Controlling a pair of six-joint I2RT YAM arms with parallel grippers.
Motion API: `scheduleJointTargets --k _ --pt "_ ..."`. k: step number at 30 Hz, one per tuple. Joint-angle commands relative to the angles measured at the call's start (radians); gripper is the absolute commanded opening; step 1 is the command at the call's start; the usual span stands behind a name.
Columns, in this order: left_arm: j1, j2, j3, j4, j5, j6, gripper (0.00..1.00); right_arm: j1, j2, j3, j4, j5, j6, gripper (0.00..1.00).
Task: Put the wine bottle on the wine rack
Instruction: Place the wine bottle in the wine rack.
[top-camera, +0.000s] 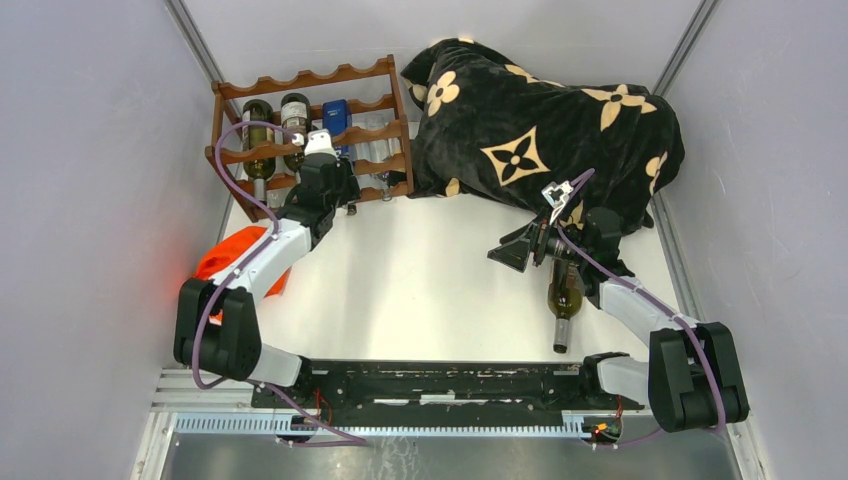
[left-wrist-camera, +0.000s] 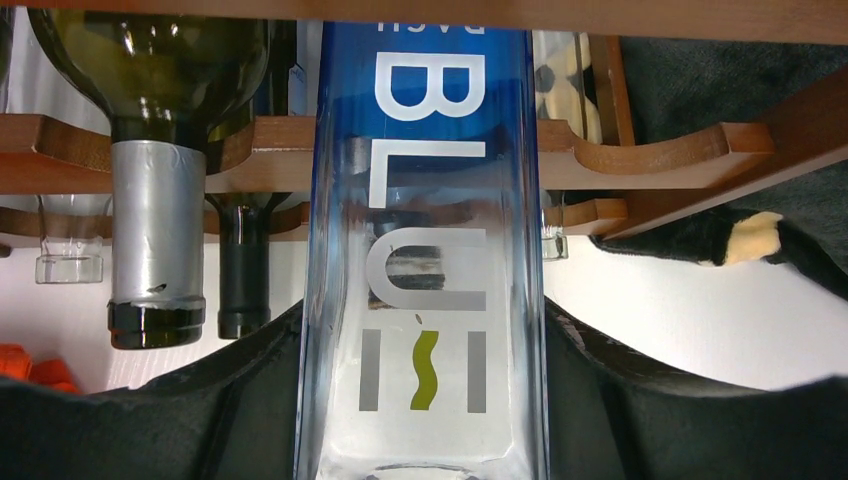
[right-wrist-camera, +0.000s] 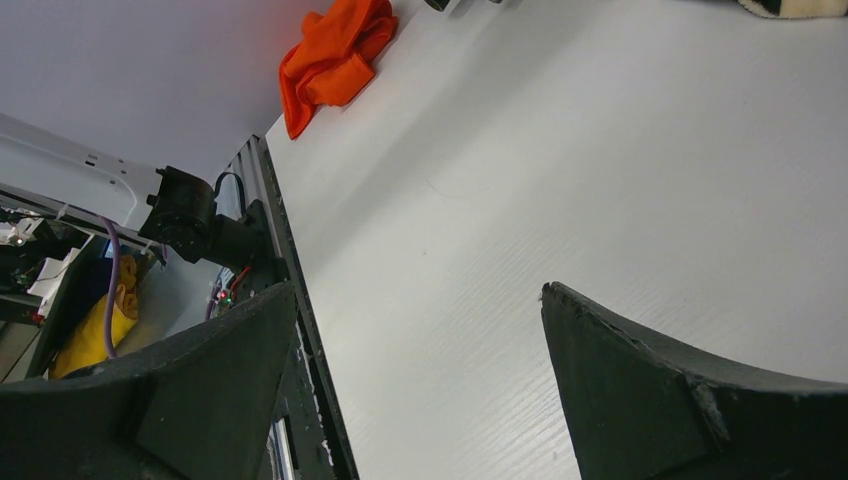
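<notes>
Next, my left gripper pushes outward toward the wine rack's upper front bar (top-camera: 346, 138) (left-wrist-camera: 430, 13), then releases the blue bottle, since the bottle's clear end juts out.
The dark reddish-brown wine rack (top-camera: 300, 80) stands at the far left of the table. My left gripper (top-camera: 335, 170) is at its front, shut on a blue and clear glass bottle (top-camera: 337, 110). In the left wrist view that bottle (left-wrist-camera: 425, 200) fills the gap between the black fingers (left-wrist-camera: 620, 400) and lies across a scalloped rail (left-wrist-camera: 650, 155). A green wine bottle (top-camera: 564, 292) lies on the table under my right arm, its neck toward the near edge. My right gripper (top-camera: 517, 250) is open and empty beside it, above bare table (right-wrist-camera: 420, 330).
Two green bottles (top-camera: 275, 120) lie in the rack left of the blue one; one has a silver foil neck (left-wrist-camera: 158, 230). A black blanket with gold flowers (top-camera: 540, 110) is heaped at the back right. An orange cloth (top-camera: 235, 255) lies by the left arm and shows in the right wrist view (right-wrist-camera: 335, 55).
</notes>
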Motion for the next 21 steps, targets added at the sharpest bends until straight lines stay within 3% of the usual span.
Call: scheduleJointTargets --k 1,21 --pt "0.015 -0.021 0.113 0.272 -0.066 0.050 0.02 -0.003 -0.004 0.040 0.036 -0.012 -0.004 0.98" --pt "0.016 0.035 0.147 0.340 -0.079 0.059 0.02 -0.003 -0.003 0.044 0.036 -0.024 -0.002 0.98"
